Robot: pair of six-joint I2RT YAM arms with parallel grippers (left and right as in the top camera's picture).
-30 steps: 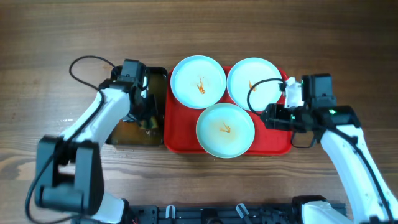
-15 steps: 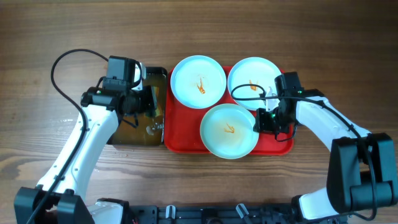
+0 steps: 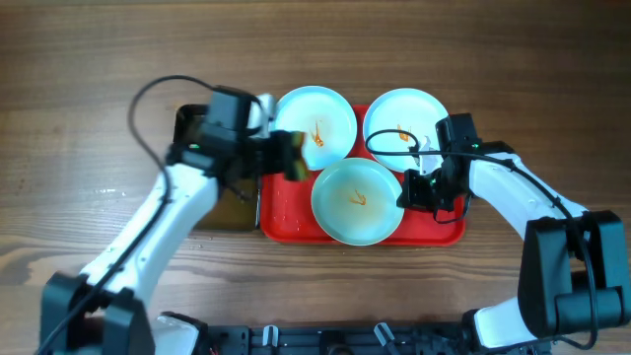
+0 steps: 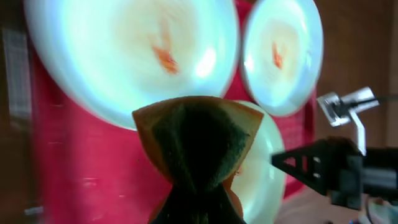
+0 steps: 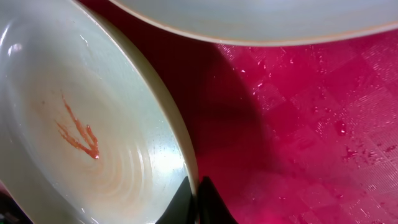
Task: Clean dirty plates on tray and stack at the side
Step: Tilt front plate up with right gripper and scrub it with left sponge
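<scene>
Next I need to wipe the smeared front plate, then move my left gripper left in the overhead view to the tub [image 3: 232, 210] below, lower and release the sponge.
Three pale dirty plates with orange smears lie on the red tray [image 3: 286, 212]: back left [image 3: 314, 128], back right [image 3: 404, 126] and front [image 3: 357, 202]. My left gripper [image 3: 286, 156] is shut on a yellow-and-green sponge [image 4: 196, 140]. It hangs over the tray's left part, beside the back left plate [image 4: 124, 56] and just left of the front plate. My right gripper [image 5: 196, 186] is shut on the right rim of the front plate [image 5: 81, 137], one finger inside the rim and one outside.
A black tub [image 3: 232, 212] of brownish liquid stands left of the tray, mostly under my left arm. The back right plate [image 5: 261, 18] lies close behind my right gripper. The red tray floor [image 5: 311, 124] is wet. Wooden tabletop surrounds everything.
My left gripper has lifted the sponge out of the tub and swung right over the tray. My right gripper has closed on the front plate's rim, and that plate has shifted slightly left.
</scene>
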